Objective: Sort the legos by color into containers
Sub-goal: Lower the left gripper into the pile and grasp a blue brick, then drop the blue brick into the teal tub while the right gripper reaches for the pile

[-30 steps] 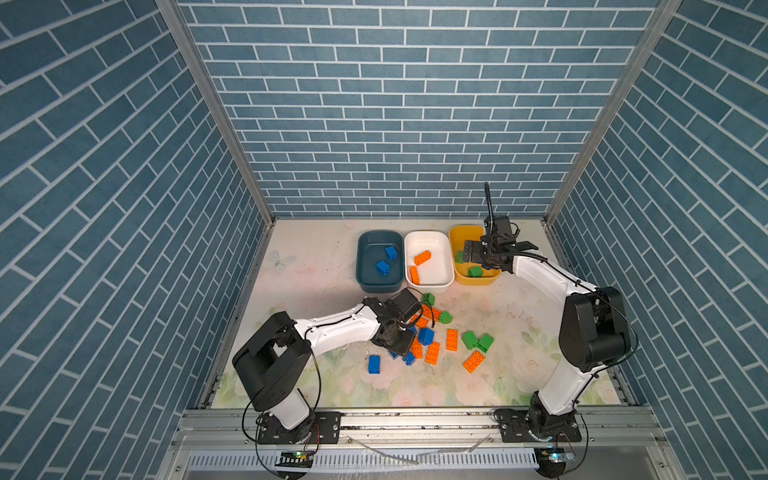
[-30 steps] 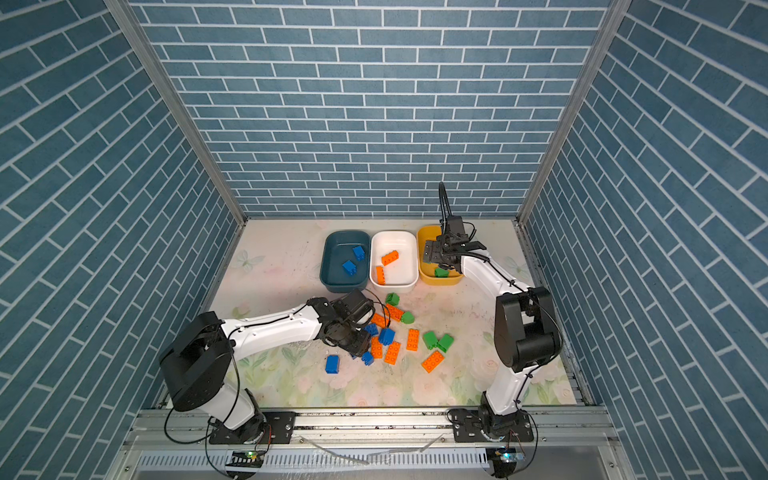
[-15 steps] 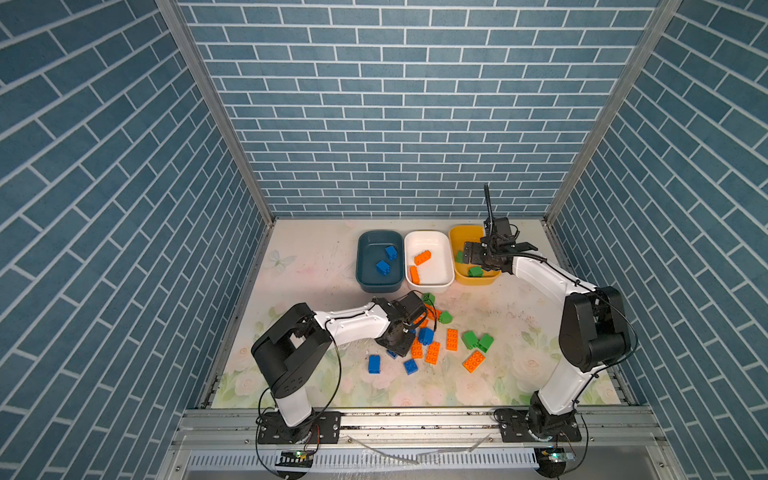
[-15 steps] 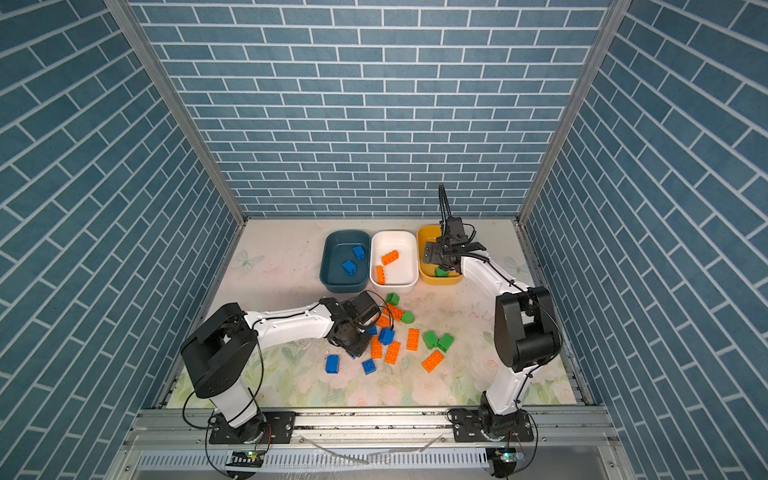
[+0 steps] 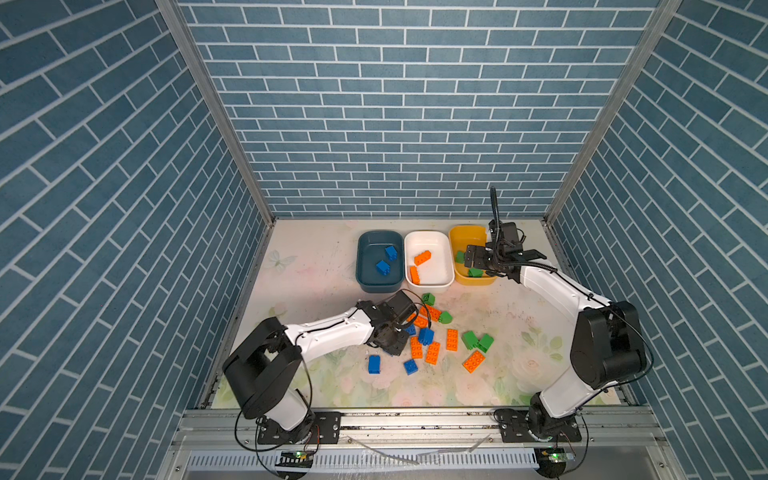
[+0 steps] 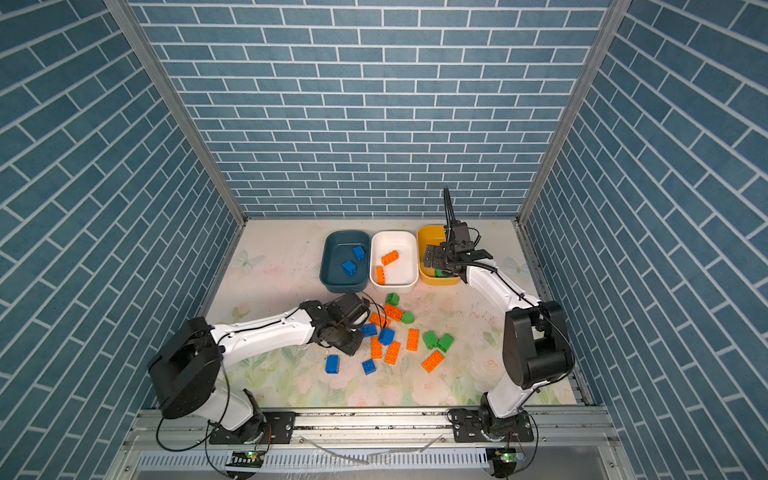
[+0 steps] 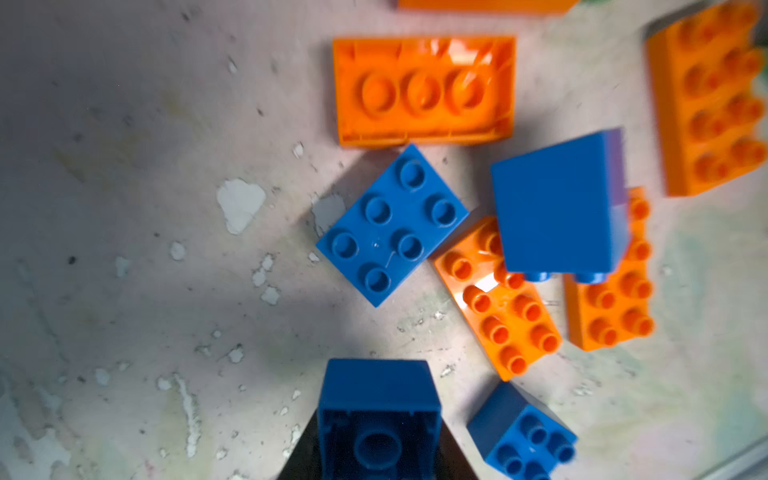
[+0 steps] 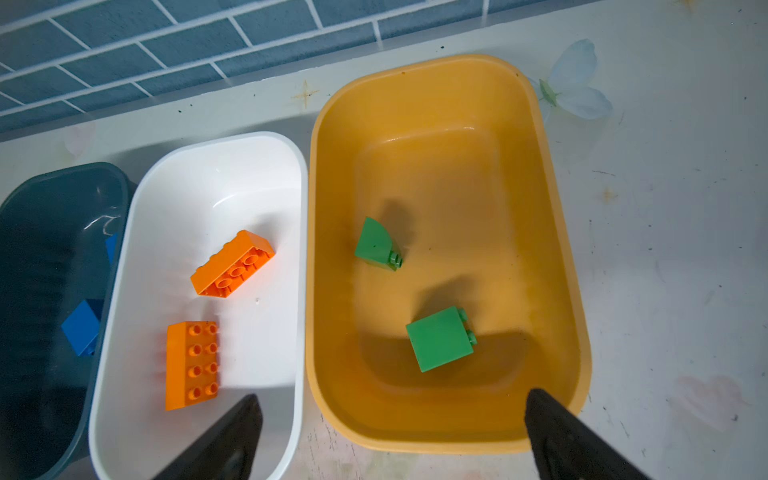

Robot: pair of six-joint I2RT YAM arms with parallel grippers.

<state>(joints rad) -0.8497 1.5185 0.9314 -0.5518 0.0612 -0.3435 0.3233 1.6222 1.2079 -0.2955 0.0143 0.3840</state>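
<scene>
The blue lego in my left gripper should next go up and outward over the teal container, which already holds blue legos, and then be released.
My left gripper (image 7: 378,444) is shut on a blue lego (image 7: 376,395) with its hollow underside facing the camera, held just above the table. In both top views this gripper (image 5: 392,343) (image 6: 347,343) sits at the left edge of the loose pile of legos (image 5: 432,332). More blue legos (image 7: 392,224) and orange legos (image 7: 424,91) lie just beyond it. My right gripper (image 8: 392,405) (image 5: 478,259) hangs open and empty over the near end of the yellow container (image 8: 449,104), which holds two green legos (image 8: 440,338).
The teal container (image 5: 380,233) holds two blue legos and the white container (image 5: 432,272) holds two orange ones; all three stand side by side at the back. Loose blue (image 5: 374,364), orange (image 5: 452,339) and green (image 5: 478,340) legos are scattered mid-table. Brick-patterned walls enclose the table.
My left gripper has closed on the blue lego, and the left arm has moved slightly left, away from the pile. The right arm has stayed over the yellow container.
</scene>
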